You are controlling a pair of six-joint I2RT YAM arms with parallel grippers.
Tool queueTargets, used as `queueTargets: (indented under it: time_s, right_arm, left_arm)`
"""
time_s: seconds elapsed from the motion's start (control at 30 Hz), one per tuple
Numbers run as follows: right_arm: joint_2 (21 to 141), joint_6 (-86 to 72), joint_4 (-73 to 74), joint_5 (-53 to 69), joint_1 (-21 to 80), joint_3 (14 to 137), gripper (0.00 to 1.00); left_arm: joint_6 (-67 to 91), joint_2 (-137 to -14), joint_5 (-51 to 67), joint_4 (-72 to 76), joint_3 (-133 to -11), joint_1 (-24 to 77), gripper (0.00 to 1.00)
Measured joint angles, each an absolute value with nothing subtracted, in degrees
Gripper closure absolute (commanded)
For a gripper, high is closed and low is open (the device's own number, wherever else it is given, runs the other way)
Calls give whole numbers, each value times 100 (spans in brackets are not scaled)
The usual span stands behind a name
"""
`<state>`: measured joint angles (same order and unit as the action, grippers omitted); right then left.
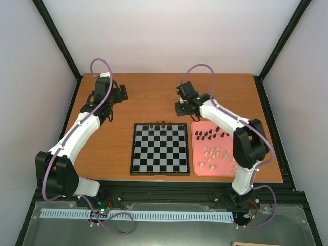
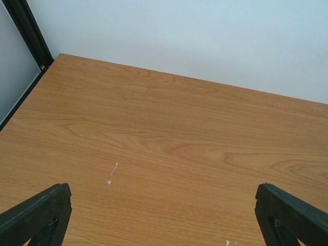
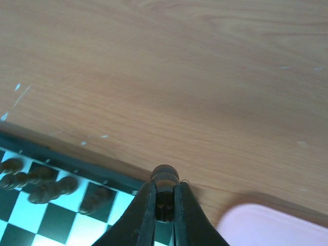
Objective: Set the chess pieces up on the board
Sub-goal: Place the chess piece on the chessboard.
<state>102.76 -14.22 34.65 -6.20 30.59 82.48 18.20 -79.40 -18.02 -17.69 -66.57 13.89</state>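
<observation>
The pale far-row square beside the standing dark piece nearest the tray is still empty, so the robot's right gripper will next move back and down onto that square.
My right gripper (image 3: 164, 199) is shut on a dark chess piece (image 3: 164, 177), whose round base sticks out past the fingertips. It hangs over the far right corner of the black-and-silver board (image 3: 77, 167); from above, that gripper (image 1: 182, 108) is just behind the board (image 1: 160, 149). A few dark pieces (image 3: 42, 180) stand on the board's far row (image 1: 159, 124). My left gripper (image 2: 164, 225) is open over bare table, its fingers (image 2: 41, 212) wide apart with nothing between them; the top view places it (image 1: 122, 92) at the far left.
A pink tray (image 1: 197, 166) lies right of the board, with dark pieces (image 1: 210, 135) at its far end and pale pieces (image 1: 215, 152) nearer. Its corner (image 3: 266, 225) shows in the right wrist view. White walls and black frame posts enclose the wooden table (image 1: 154, 97).
</observation>
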Motion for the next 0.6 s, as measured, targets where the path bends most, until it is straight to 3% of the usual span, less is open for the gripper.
queueTargets:
  time_s: [0.23,0.6]
  right_arm:
    - [11080,-1420,3802,-458,3588,8543,96]
    - [11100,-1420,4007,-290,3662,8503,95]
  left_arm:
    - [1820,-7940,-1817,-1769,-6657,1389,0]
    - [1820,-7940,-1822,-1769,-6657,1389,0]
